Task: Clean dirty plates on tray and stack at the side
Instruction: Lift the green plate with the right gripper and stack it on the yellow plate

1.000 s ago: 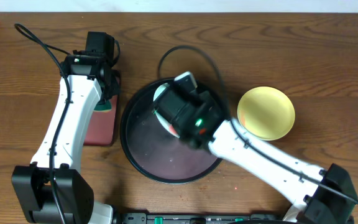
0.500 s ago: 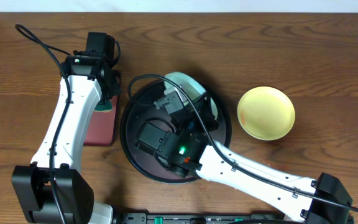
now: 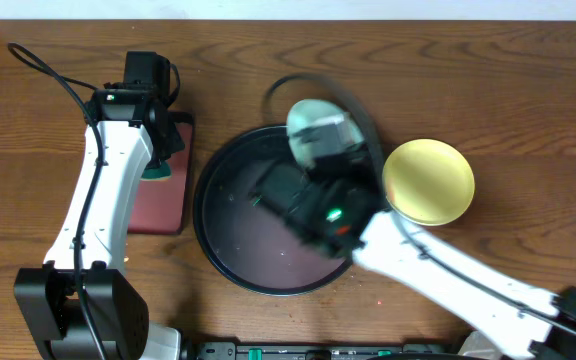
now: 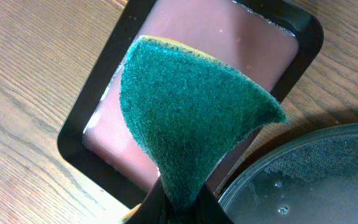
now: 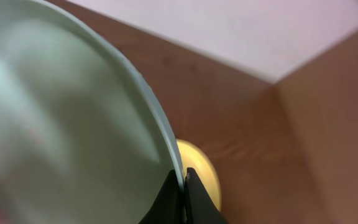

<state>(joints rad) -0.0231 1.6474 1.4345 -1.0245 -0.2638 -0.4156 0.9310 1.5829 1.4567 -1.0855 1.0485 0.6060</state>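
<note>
My right gripper should next swing over the yellow plate and down, and release the held plate on top of it, because it is below my gripper and to its right in the overhead view.
My right gripper is shut on the rim of a pale mint-green plate. It holds the plate tilted and blurred above the back right rim of the black tray; the plate also shows in the overhead view. The pale yellow plate lies on the table right of the tray and shows behind the fingers in the right wrist view. My left gripper is shut on a green sponge above the dark red tray. A second mint-green plate is not in view.
The rectangular dark red tray lies left of the black tray, almost touching it. A black cable loops over the back of the black tray. My right arm crosses the table's front right. The black tray's rim shows wet in the left wrist view.
My right arm has swung the mint-green plate up from the tray's middle toward its back right rim, nearer the yellow plate. My left arm with the sponge has shifted slightly left.
</note>
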